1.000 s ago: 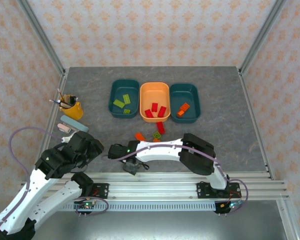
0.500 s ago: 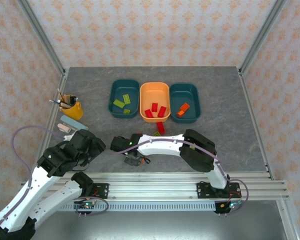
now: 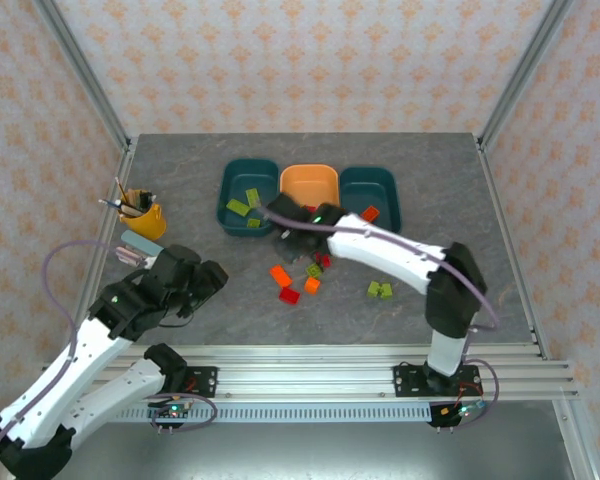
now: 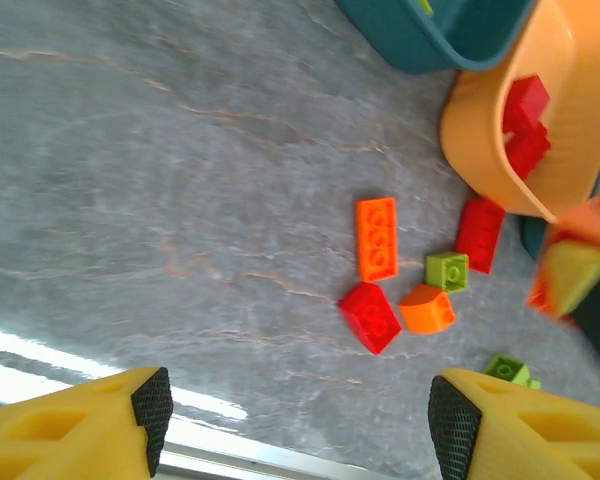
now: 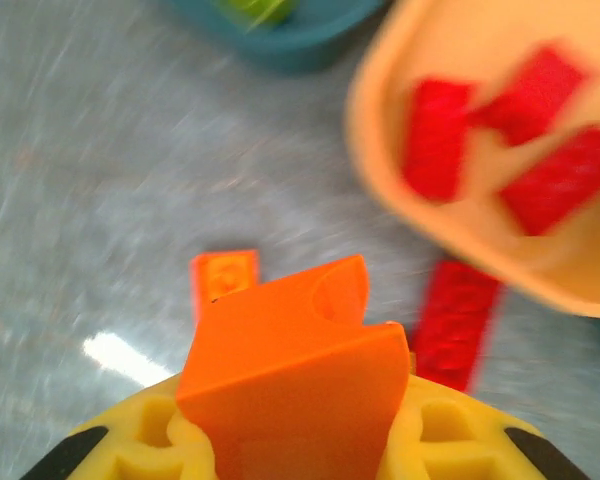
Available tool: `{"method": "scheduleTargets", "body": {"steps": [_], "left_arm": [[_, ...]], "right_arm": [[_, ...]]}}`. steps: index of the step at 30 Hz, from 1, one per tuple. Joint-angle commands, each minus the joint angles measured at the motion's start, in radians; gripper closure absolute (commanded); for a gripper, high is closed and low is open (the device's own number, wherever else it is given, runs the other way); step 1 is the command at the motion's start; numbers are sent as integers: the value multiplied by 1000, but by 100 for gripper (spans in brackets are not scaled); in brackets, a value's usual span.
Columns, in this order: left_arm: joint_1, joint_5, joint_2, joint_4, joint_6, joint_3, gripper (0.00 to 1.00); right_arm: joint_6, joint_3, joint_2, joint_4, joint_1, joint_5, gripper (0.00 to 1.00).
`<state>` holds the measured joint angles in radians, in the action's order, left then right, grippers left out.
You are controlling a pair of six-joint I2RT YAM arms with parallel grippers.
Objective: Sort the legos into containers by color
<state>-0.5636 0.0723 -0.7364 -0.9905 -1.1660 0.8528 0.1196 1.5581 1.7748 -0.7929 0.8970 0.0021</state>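
The robot's right gripper will next swing outward past the orange tray [image 3: 310, 178] with an orange lego until it is over the teal tray, and then it will let go of that lego there.
Above the table, just in front of the left teal tray [image 3: 242, 188] and the light orange tray [image 3: 310, 178], my right gripper [image 3: 288, 232] is shut on an orange lego [image 5: 290, 360]. Red legos [image 5: 540, 170] lie in the orange tray [image 5: 380, 150]. The right teal tray [image 3: 380, 190] holds an orange lego [image 3: 370, 213]. Loose on the table are an orange plate [image 4: 377, 238], a red brick [image 4: 371, 316], an orange brick [image 4: 427, 309], a green brick [image 4: 447, 271] and a long red brick [image 4: 480, 233]. My left gripper [image 4: 300, 420] hangs open short of them, at the near left [image 3: 208, 278].
A yellow pencil cup [image 3: 142, 212] and pale erasers [image 3: 145, 248] sit at the left. A pair of green legos [image 3: 380, 290] lies right of the loose group. A metal rail [image 3: 310, 355] runs along the near edge.
My right gripper closed on the orange lego near the front edge, then swung away toward the trays with it. The left gripper has crept forward and right, still open.
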Motion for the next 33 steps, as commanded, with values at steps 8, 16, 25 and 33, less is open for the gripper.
{"method": "scheduleTargets", "body": {"steps": [8, 16, 25, 33], "left_arm": [[-22, 59, -263, 247, 85, 156, 28], [-71, 61, -460, 294, 114, 280, 28], [-85, 40, -546, 296, 110, 345, 28], [-87, 15, -555, 252, 125, 362, 28]], "right_arm": [[184, 10, -39, -72, -393, 32, 79], [235, 228, 225, -97, -536, -58, 79], [264, 528, 520, -211, -575, -143, 76], [291, 514, 497, -220, -580, -152, 51]]}}
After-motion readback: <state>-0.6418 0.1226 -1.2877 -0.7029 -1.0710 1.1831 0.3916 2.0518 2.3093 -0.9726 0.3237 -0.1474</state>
